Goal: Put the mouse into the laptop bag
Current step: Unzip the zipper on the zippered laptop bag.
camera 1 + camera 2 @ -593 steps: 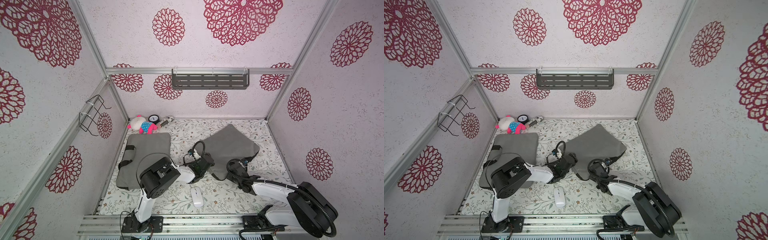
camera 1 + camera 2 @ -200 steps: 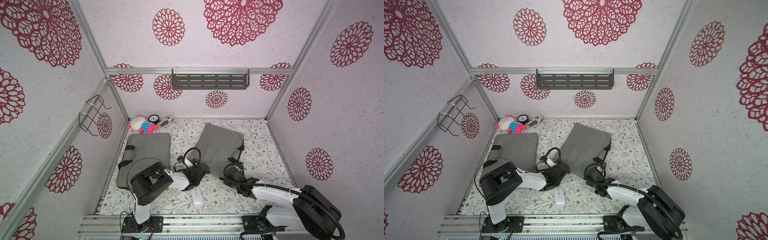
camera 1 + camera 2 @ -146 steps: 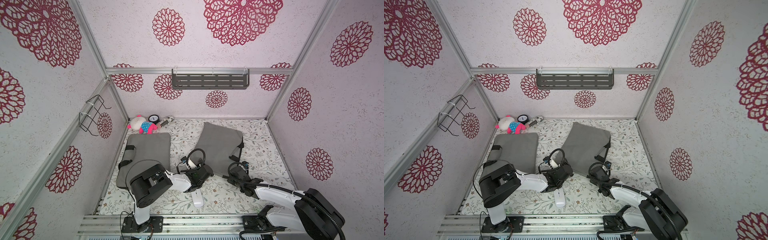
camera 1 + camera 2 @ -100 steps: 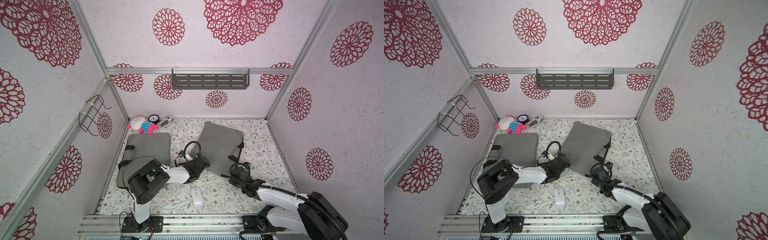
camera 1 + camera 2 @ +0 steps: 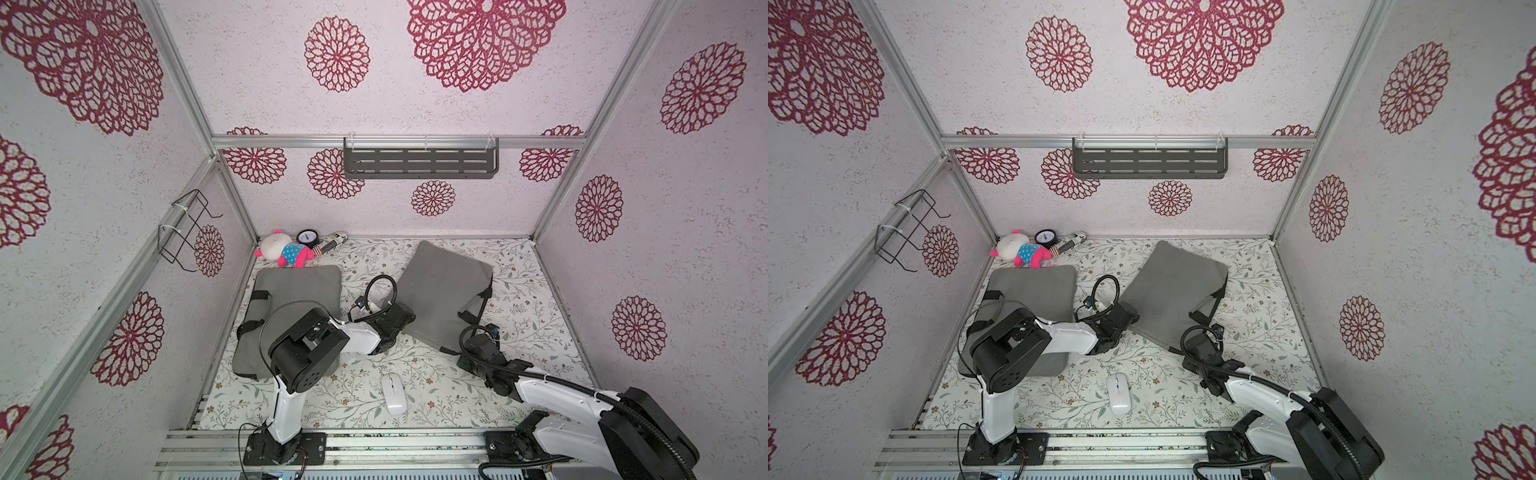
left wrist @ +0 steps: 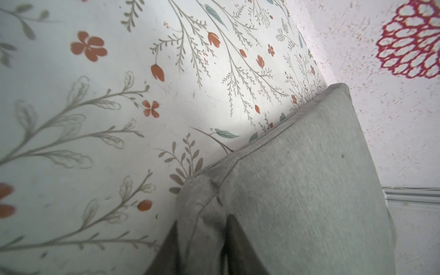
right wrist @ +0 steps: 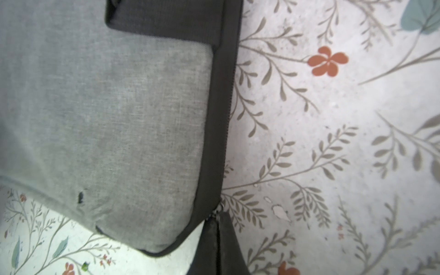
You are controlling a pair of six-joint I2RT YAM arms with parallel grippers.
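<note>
The dark zipper goes past the bag's rounded corner, so the right gripper needs to pull the zipper's pull around that corner to the zipper's near-edge end (image 5: 442, 348) (image 7: 100, 230) next and let go of it.
The white mouse (image 5: 394, 394) (image 5: 1118, 393) lies loose on the floral mat near the front edge, apart from both arms. The grey laptop bag (image 5: 440, 291) (image 5: 1171, 286) lies flat and slanted mid-mat. My left gripper (image 5: 409, 318) (image 6: 202, 220) is shut on a bunched fold at the bag's (image 6: 309, 190) left near corner. My right gripper (image 5: 467, 343) (image 7: 217, 217) is shut on the zipper pull at the near end of the dark zipper band, by the bag's (image 7: 107, 119) rounded corner. The zipper looks closed along the stretch in view.
A second grey bag (image 5: 299, 286) lies at the left, partly under my left arm. A plush toy (image 5: 286, 251), a small clock (image 5: 307, 237) and a striped item sit in the back left corner. A dark shelf (image 5: 419, 162) hangs on the back wall, a wire rack (image 5: 187, 228) on the left wall.
My left gripper moved a short way toward the back, holding the bag's left corner and shifting the bag with it. The right arm shifted slightly, still holding the zipper pull. The mouse has not moved.
</note>
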